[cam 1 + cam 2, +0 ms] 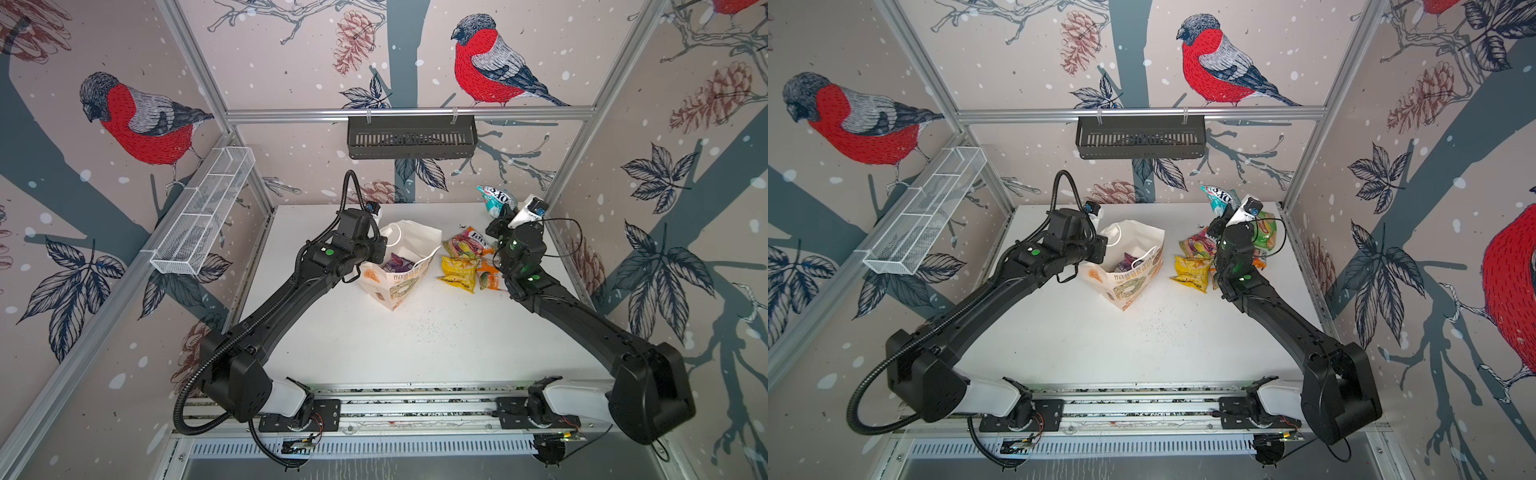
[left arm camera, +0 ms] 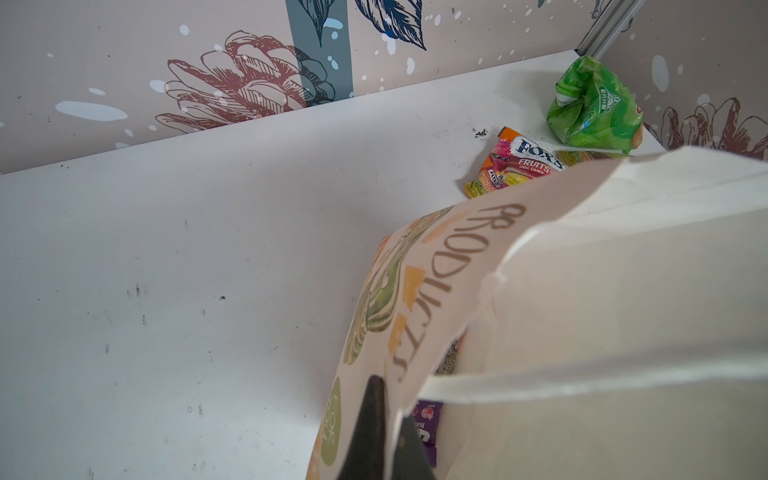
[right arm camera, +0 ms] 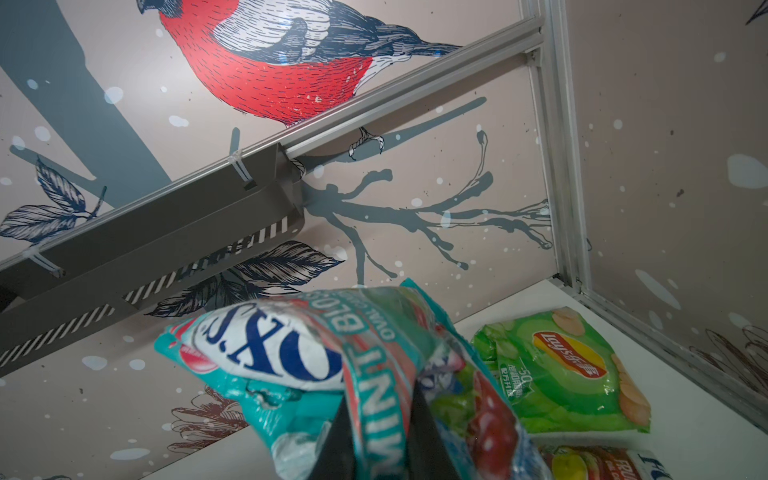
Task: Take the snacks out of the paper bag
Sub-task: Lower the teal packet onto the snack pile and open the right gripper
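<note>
I should next lower the teal packet (image 1: 494,198) with my right gripper onto the multicoloured packet beyond the yellow one and let go of it, because that spot is below my gripper.
The cream paper bag (image 1: 399,286) (image 1: 1128,289) (image 2: 623,291) stands mid-table, mouth open. My left gripper (image 1: 377,252) (image 2: 392,432) is shut on its left rim, one finger inside and one outside. A purple packet (image 1: 397,262) (image 2: 430,419) lies inside the bag. My right gripper (image 1: 502,214) (image 3: 382,436) is shut on a teal packet (image 1: 494,198) (image 1: 1219,196) (image 3: 291,353), held in the air at the back right. On the table right of the bag lie multicoloured (image 1: 465,243) (image 2: 519,164), yellow (image 1: 457,272), orange (image 1: 487,278) and green (image 1: 1264,232) (image 3: 557,365) packets.
A black slotted basket (image 1: 411,137) hangs on the back wall, to the left of the raised teal packet. A white wire basket (image 1: 203,212) hangs on the left wall. Dark crumbs (image 1: 432,328) dot the white table (image 1: 332,332) in front of the bag.
</note>
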